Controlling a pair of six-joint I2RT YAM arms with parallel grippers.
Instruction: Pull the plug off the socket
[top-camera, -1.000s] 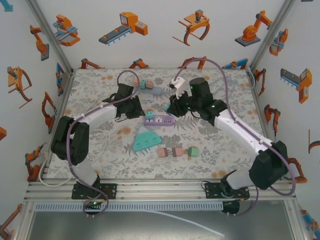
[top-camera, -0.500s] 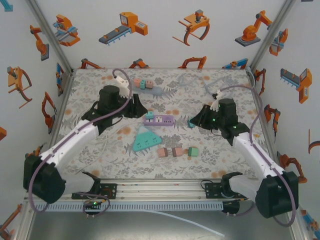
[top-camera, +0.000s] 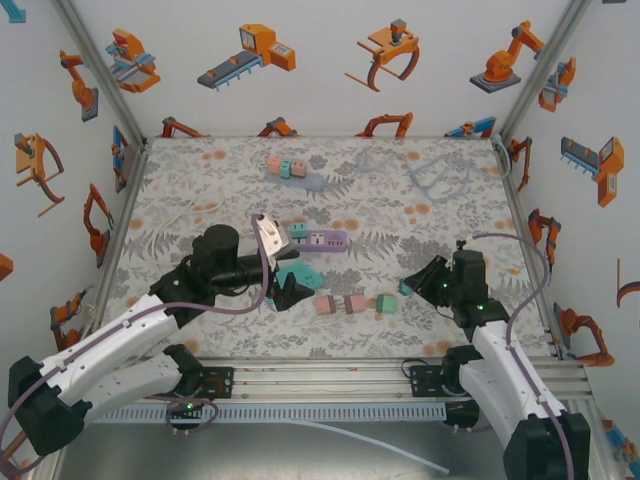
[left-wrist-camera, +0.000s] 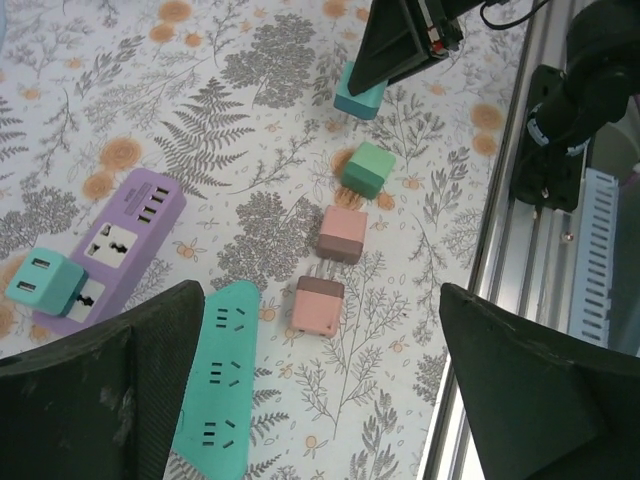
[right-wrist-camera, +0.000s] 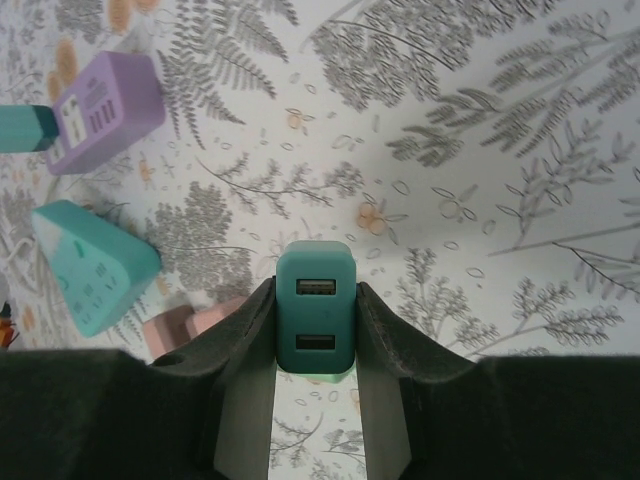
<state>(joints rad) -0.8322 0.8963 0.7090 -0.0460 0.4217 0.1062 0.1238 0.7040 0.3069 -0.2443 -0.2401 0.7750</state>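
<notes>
The teal plug will go down and slightly back with my right gripper, and I will let go of it on the bare tabletop beside the green plug.
The purple socket strip lies mid-table with one teal plug still seated at its left end. My right gripper is shut on a second teal plug, held off the table to the right of the strip and well apart from it; its two USB ports face the wrist camera. The same strip appears at the upper left of the right wrist view. My left gripper is open and holds nothing; its left finger hangs beside the teal triangular strip.
Two pink plugs and a green plug lie in a row near the front edge. The aluminium rail runs just in front of them. A small block row sits at the back.
The right gripper has carried the teal plug off the purple strip and back toward the near right. The left gripper left the strip, swung toward the near edge and opened.
</notes>
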